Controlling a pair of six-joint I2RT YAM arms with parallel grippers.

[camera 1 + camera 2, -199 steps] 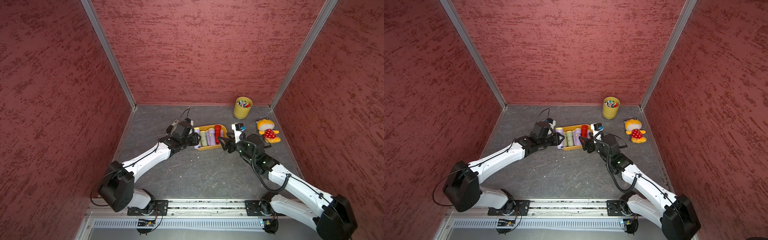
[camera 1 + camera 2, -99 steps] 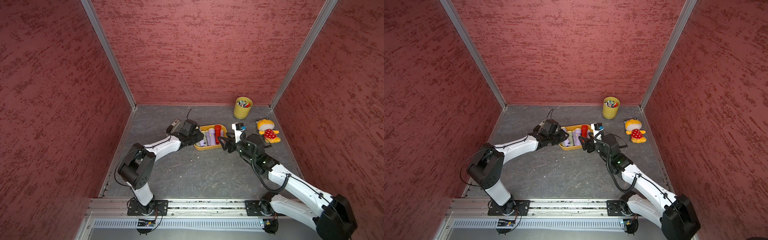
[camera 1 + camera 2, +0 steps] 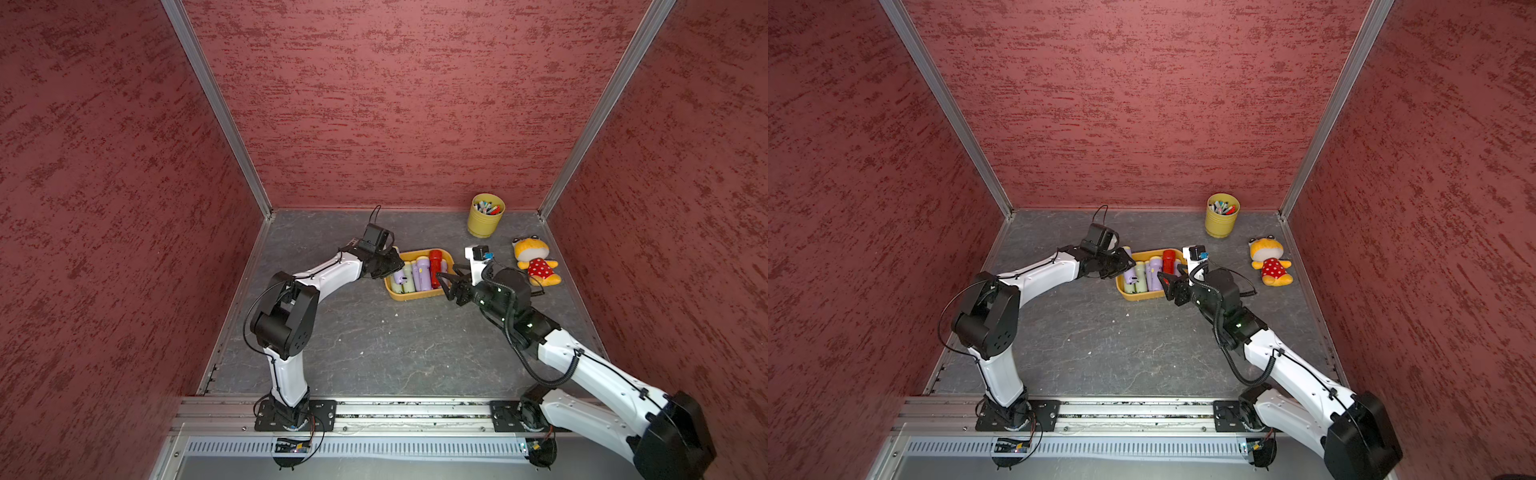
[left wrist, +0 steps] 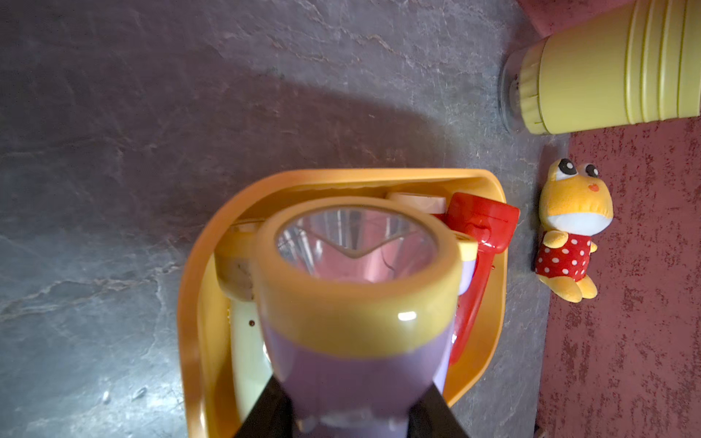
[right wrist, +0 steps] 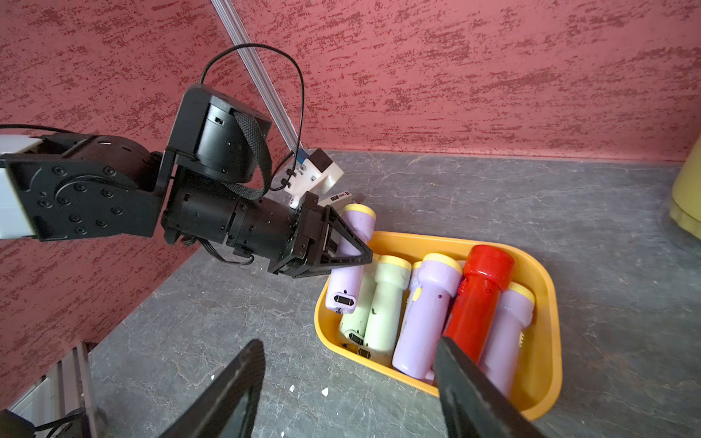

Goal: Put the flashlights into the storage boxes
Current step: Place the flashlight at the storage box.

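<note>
I need to lower the held lilac flashlight (image 3: 400,277) with my left gripper onto the pale green flashlights below the gripper and release it, as its tail points into the tray.
The storage box is a shallow orange-yellow tray (image 3: 415,296) (image 3: 1140,296) (image 5: 546,303) (image 4: 197,303) in mid-table. Inside lie several flashlights: pale green (image 5: 383,303), lilac (image 5: 428,311), red (image 5: 478,299) (image 3: 435,266) and another lilac (image 5: 504,330). My left gripper (image 3: 392,270) (image 3: 1123,268) (image 5: 364,258) is shut on a yellow-rimmed lilac flashlight (image 4: 360,303) (image 5: 349,265) (image 3: 400,277). That flashlight is tilted, its tail over the tray's left end above the green ones. My right gripper (image 3: 444,282) (image 3: 1167,282) (image 5: 349,343) stands open and empty just outside the tray's near right side.
A tall yellow cup of pens (image 3: 485,216) (image 4: 607,76) stands at the back right. A yellow plush toy in a red dotted dress (image 3: 534,262) (image 4: 569,235) lies right of the tray. Red walls close in the grey table on three sides.
The left arm has carried the lilac flashlight toward the back and down, over the tray's left end. The right arm has not moved.
</note>
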